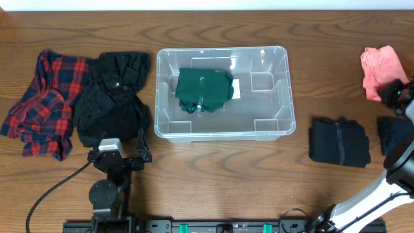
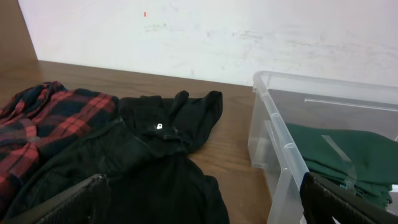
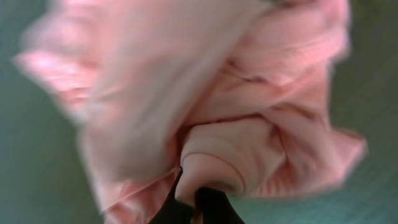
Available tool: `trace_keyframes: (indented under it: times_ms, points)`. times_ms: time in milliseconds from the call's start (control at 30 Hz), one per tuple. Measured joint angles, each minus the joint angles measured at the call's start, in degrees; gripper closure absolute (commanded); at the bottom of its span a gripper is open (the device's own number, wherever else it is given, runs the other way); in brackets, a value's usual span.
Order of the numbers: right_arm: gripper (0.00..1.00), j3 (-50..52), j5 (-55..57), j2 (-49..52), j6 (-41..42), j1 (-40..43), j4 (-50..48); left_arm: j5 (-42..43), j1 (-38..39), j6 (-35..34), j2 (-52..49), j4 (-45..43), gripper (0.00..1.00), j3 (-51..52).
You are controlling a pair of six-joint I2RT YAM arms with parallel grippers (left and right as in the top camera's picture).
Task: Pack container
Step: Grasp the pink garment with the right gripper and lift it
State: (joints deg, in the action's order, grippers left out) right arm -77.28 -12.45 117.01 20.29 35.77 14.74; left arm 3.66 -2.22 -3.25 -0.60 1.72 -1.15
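Note:
I should lift my right gripper, move it to the left in the overhead view and release over the bin's bare half (image 1: pixel 260 87), since the green garment (image 1: pixel 204 89) leaves it open.
The container (image 1: pixel 220 134), a clear bin, stands at the table's middle and holds a folded dark green garment (image 1: pixel 204 89). My right gripper (image 1: pixel 396 94) is at the far right, shut on a fold of a pink garment (image 1: pixel 380 70). In the right wrist view the pink garment (image 3: pixel 205 93) fills the picture, and the fingers (image 3: pixel 196 200) pinch it. My left gripper (image 1: pixel 120 155) is open and empty, near the front left of the bin. In the left wrist view its fingers (image 2: pixel 205 208) frame a black garment (image 2: pixel 149 168), with the container (image 2: pixel 280 149) at the right.
A red plaid shirt (image 1: pixel 42 100) and a crumpled black garment (image 1: pixel 113 94) lie left of the bin. A folded black garment (image 1: pixel 338 141) and another dark piece (image 1: pixel 393 133) lie at the front right. A white wall (image 2: pixel 217 31) stands behind the table.

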Motion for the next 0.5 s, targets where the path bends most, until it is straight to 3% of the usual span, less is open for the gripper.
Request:
trace_keyframes:
  times_ms: [500]
  points:
    - [0.99, -25.27, -14.05, -12.26, -10.86, -10.8, 26.84, 0.0, 0.0, 0.0, 0.0, 0.0, 0.02, 0.0]
